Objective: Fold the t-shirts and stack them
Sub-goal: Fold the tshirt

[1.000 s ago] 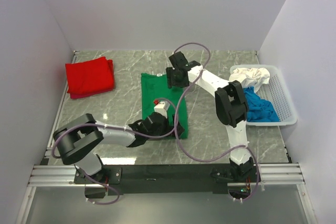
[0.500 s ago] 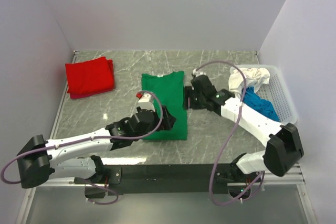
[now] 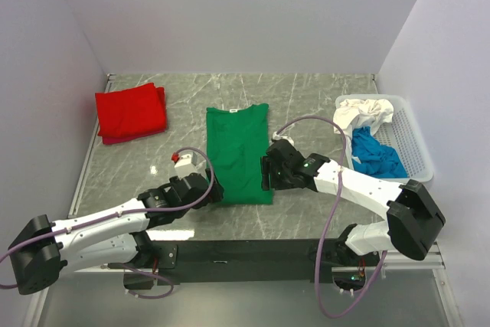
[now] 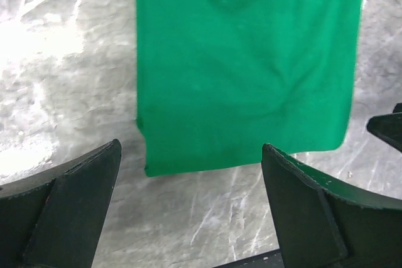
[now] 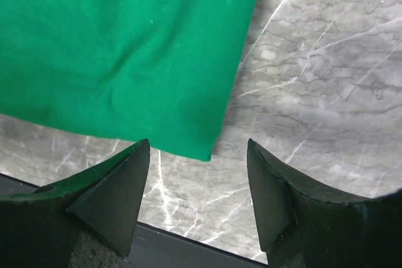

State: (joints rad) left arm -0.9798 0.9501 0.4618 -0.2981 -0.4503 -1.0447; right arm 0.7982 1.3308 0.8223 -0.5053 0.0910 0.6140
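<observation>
I should next lower the open fingers of my right gripper around the green t-shirt's near corner on the basket side and close them, as that corner shows below my right gripper between its open fingers.
The green t-shirt (image 3: pixel 239 152) lies flat as a long folded strip in the middle of the table, neck label at the far end. It shows in the left wrist view (image 4: pixel 245 67) and the right wrist view (image 5: pixel 119 48). My left gripper (image 3: pixel 210 189) is open and empty at its near left corner. My right gripper (image 3: pixel 267 174) is open and empty at its near right corner. A folded red t-shirt (image 3: pixel 130 112) lies at the far left. A blue t-shirt (image 3: pixel 377 156) and a white one (image 3: pixel 366 109) lie crumpled in the basket.
The white lattice basket (image 3: pixel 411 147) stands at the right edge of the table. White walls close in the left, far and right sides. The black rail (image 3: pixel 245 252) with the arm bases runs along the near edge.
Both grippers have pulled back toward the near end of the green shirt. The left one moved off the cloth to its near left corner; the right one moved down from the far end to the near right corner.
</observation>
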